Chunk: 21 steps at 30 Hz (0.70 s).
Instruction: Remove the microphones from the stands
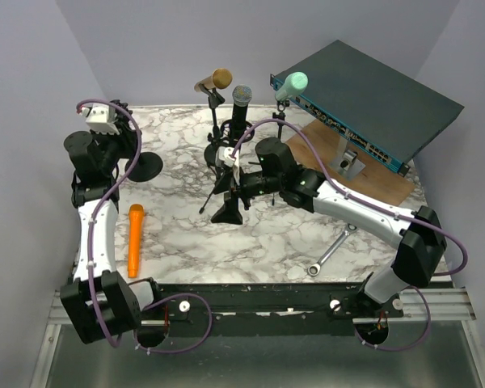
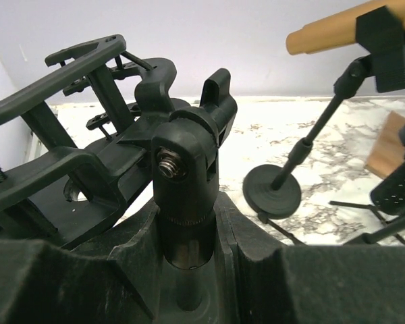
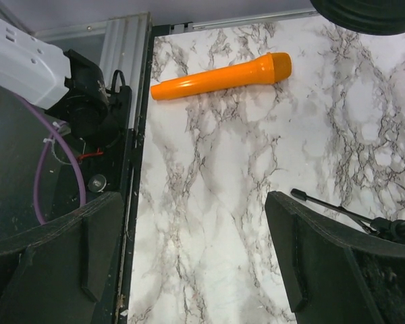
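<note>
The robot should first bring the held stand down toward the gold microphone's base with its left gripper to get the stand upright, then open the gripper, as the orange microphone (image 1: pixel 135 240) lies loose.
An orange microphone (image 1: pixel 135 240) lies loose on the marble table at the left; it also shows in the right wrist view (image 3: pixel 223 77). My left gripper (image 1: pixel 113 149) (image 2: pixel 189 270) is shut on the post of a black stand (image 2: pixel 185 216) with an empty clip (image 2: pixel 216 101) and a round base (image 1: pixel 142 166). My right gripper (image 1: pixel 229 187) (image 3: pixel 196 250) is open and empty above bare table, beside a tripod stand (image 1: pixel 226 212). At the back, gold (image 1: pixel 214 80), dark-grilled (image 1: pixel 241 99) and teal (image 1: pixel 292 84) microphones sit in stands.
A dark network switch (image 1: pixel 364 101) rests tilted on a wooden board (image 1: pixel 388 182) at the back right. A wrench (image 1: pixel 330 252) lies at the front right. A tripod leg (image 3: pixel 327 206) lies by my right finger. The gold microphone's round base (image 2: pixel 272 192) stands close to my left gripper.
</note>
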Motion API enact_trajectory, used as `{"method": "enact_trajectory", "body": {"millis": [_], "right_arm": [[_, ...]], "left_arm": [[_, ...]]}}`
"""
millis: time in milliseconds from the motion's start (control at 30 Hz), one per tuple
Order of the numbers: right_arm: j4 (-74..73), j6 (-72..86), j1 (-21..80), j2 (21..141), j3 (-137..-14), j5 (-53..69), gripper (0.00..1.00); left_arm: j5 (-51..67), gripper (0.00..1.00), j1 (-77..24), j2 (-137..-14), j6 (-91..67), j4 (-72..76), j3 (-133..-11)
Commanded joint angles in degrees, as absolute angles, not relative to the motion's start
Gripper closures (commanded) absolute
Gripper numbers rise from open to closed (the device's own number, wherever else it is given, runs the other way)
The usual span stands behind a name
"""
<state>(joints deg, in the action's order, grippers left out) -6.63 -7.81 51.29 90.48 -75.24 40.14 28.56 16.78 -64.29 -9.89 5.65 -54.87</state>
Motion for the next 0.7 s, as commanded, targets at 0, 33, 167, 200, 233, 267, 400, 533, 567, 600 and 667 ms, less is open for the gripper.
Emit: {"method": "enact_trajectory", "body": {"millis": [0,33,167,200,233,267,400,533,567,600,667], "right_arm": [[-7.5,-9.9,51.5,92.2,-75.0,39.2,0.05],[-7.7,-10.2,51.6,92.4,-75.3,39.2,0.05],[-8.9,-11.0,51.5,93.2,-76.0,39.4,0.06],[-9.0,-11.4,51.5,93.2,-76.0,39.4,0.06],[-9.2,-11.6,51.5,93.1,-75.9,39.4,0.06],[-9.3,-12.0,51.5,93.1,-75.7,39.1,0.06],[-9.0,-13.6,51.5,92.2,-74.1,36.5,0.06],[-8.5,-14.9,51.6,91.4,-72.4,34.5,0.06],[-8.5,-15.0,51.5,91.4,-72.4,34.2,0.06],[-8.5,-15.2,51.5,91.5,-72.3,34.0,0.06],[-8.4,-15.3,51.5,91.7,-72.3,33.9,0.06]], "left_arm": [[30.8,1.00,16.3,-68.4,-3.9,18.1,-55.0],[31.3,1.00,15.9,-69.7,-3.0,19.9,-55.0],[31.9,1.00,14.6,-76.5,-0.5,22.8,-56.9],[31.8,1.00,14.2,-78.3,-0.3,22.4,-58.4],[31.9,1.00,14.0,-80.2,-0.3,21.9,-59.5],[31.9,1.00,13.8,-82.4,-0.4,21.2,-61.0],[31.9,1.00,13.5,-89.0,-3.4,21.7,-64.4],[30.2,0.96,12.6,-93.7,-4.2,26.8,-64.0],[29.5,0.95,12.2,-94.7,-3.7,27.6,-64.1],[28.6,0.95,11.8,-95.8,-3.6,28.0,-64.4],[28.4,0.92,11.4,-97.7,-4.0,27.6,-65.8]]}}
